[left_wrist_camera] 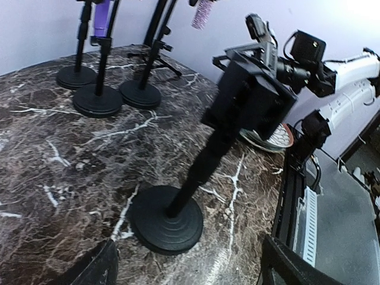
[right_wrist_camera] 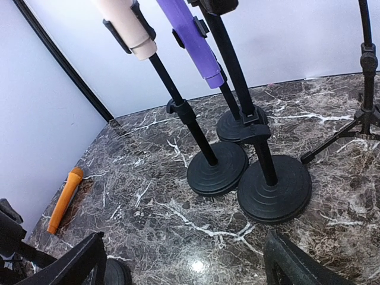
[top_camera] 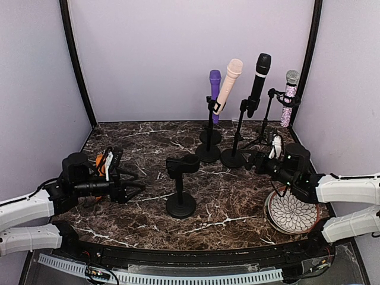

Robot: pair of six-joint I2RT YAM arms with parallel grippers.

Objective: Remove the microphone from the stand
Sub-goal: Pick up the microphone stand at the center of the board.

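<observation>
My open left gripper moves toward the right in the top view next, around the empty stand's pole below its clip [top_camera: 179,185] [left_wrist_camera: 208,155], since that slim part stands clear.
Several microphones stand in clips at the back: purple [top_camera: 214,83], peach [top_camera: 230,80], black [top_camera: 259,77] and glittery [top_camera: 290,98]. An empty black stand [top_camera: 180,181] is mid-table and stands in the middle of the left wrist view [left_wrist_camera: 205,169]. An orange microphone [right_wrist_camera: 65,199] lies flat by the left wall, partly hidden by my left wrist in the top view [top_camera: 100,162]. My left gripper [top_camera: 135,191] is open and empty, left of the empty stand. My right gripper [top_camera: 252,163] is open and empty, just right of the stand bases [right_wrist_camera: 217,169]. The peach [right_wrist_camera: 127,27] and purple [right_wrist_camera: 190,41] microphones are above it.
A patterned white plate [top_camera: 291,212] lies at the front right beside my right arm. A tripod stand [right_wrist_camera: 356,127] carries the glittery microphone at the back right. Purple walls enclose the marble table [top_camera: 148,142] on three sides.
</observation>
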